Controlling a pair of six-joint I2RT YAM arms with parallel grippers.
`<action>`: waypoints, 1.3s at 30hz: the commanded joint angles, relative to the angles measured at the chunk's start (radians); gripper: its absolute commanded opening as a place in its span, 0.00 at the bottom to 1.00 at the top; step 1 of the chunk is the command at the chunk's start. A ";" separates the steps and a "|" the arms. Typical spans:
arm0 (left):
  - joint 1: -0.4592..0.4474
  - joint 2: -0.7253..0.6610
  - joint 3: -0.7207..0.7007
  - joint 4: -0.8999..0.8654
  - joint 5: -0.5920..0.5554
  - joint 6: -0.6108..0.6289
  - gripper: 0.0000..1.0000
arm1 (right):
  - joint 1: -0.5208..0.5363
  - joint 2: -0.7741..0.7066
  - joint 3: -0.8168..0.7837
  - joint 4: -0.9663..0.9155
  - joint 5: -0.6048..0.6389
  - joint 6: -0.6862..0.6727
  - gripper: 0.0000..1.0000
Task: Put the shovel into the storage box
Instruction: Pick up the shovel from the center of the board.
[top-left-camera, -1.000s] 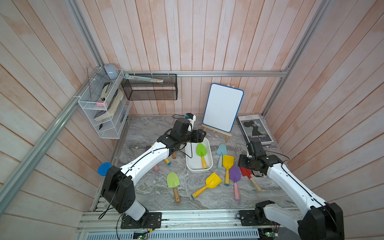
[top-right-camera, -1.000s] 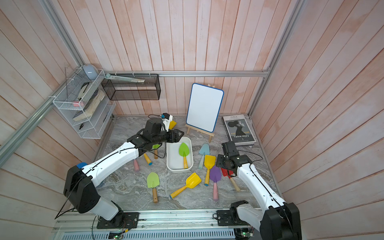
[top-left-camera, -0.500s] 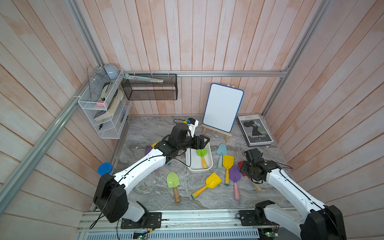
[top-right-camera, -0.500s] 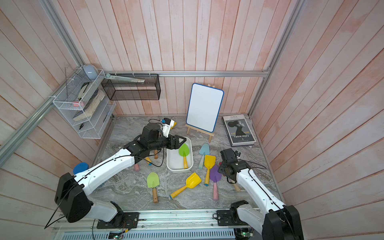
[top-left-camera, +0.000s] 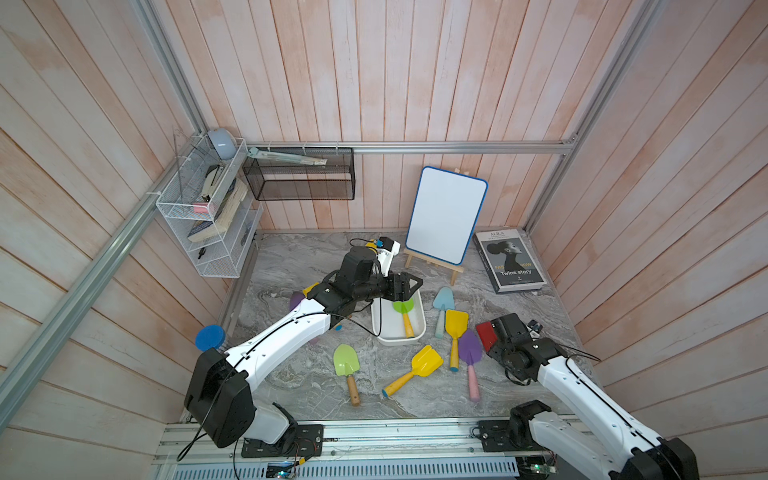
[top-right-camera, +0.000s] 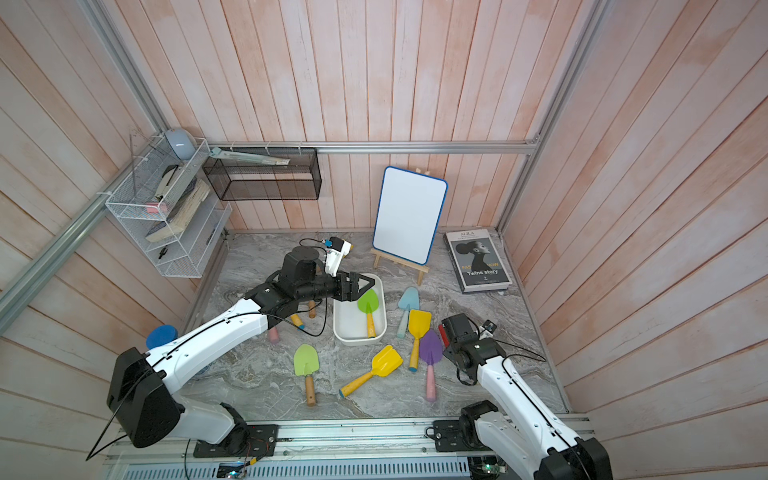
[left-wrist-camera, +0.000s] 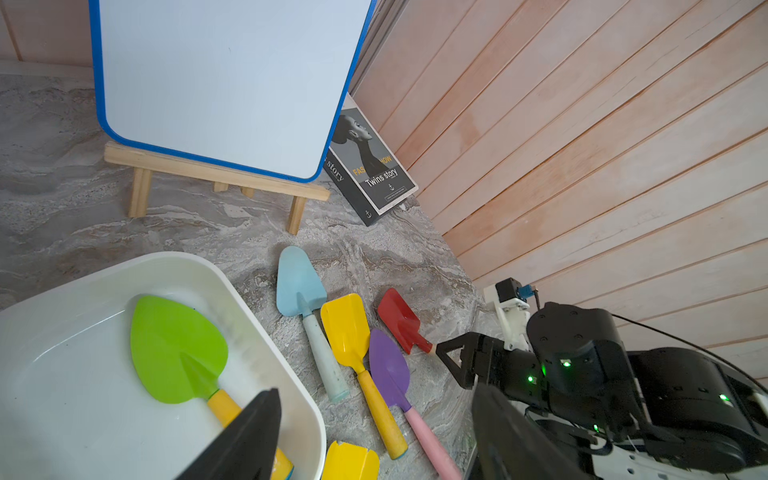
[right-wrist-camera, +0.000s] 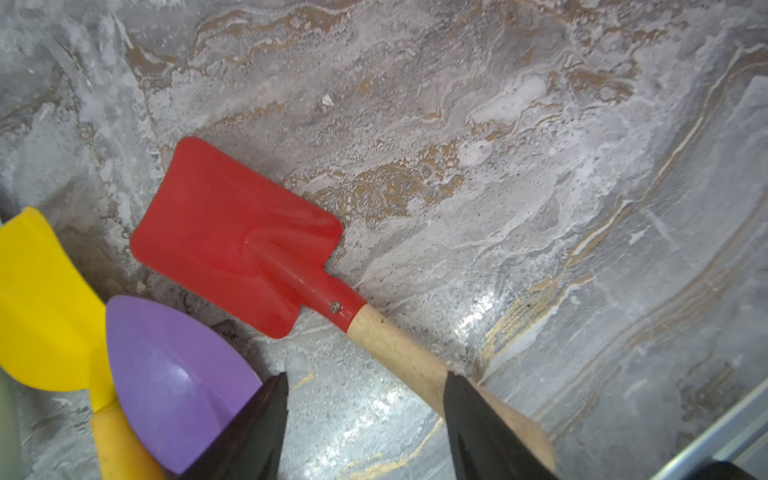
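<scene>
The red shovel's wooden handle (right-wrist-camera: 414, 368) lies just below my right gripper, under one fingertip. The right gripper comes down next until that handle sits between both fingers.
The white storage box (top-left-camera: 419, 332) (left-wrist-camera: 266, 332) holds a green shovel (top-left-camera: 403, 307) (top-right-camera: 368, 302) with a yellow handle. My left gripper (top-left-camera: 409, 286) (left-wrist-camera: 374, 436) hangs open and empty over the box's far end. A red shovel (right-wrist-camera: 237, 237) (top-left-camera: 484, 334) with a wooden handle lies on the marble to the right of the box. My right gripper (right-wrist-camera: 365, 415) is open low over that handle, which runs under one finger. In both top views the right wrist (top-left-camera: 511, 332) hides the handle.
Between box and red shovel lie a light blue shovel (top-left-camera: 444, 298), a yellow one (top-left-camera: 456, 326) and a purple one (top-left-camera: 470, 347). A yellow scoop (top-left-camera: 428, 360) and a green shovel (top-left-camera: 345, 360) lie nearer. A whiteboard easel (top-left-camera: 446, 216) and a book (top-left-camera: 509, 259) stand behind.
My left arm has risen slightly and come nearer, its gripper now over the box's far end. The right wrist has come slightly nearer over the red shovel's handle. The green shovel has stayed in the box.
</scene>
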 joint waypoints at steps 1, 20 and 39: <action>-0.003 -0.019 -0.019 0.014 0.011 0.000 0.78 | 0.005 0.004 -0.004 -0.040 0.071 0.054 0.66; -0.001 -0.019 -0.022 -0.009 -0.006 0.026 0.78 | 0.006 -0.016 -0.148 0.129 -0.021 0.089 0.67; -0.001 -0.013 -0.011 -0.033 -0.022 0.025 0.78 | 0.110 -0.009 -0.131 0.091 -0.097 0.093 0.55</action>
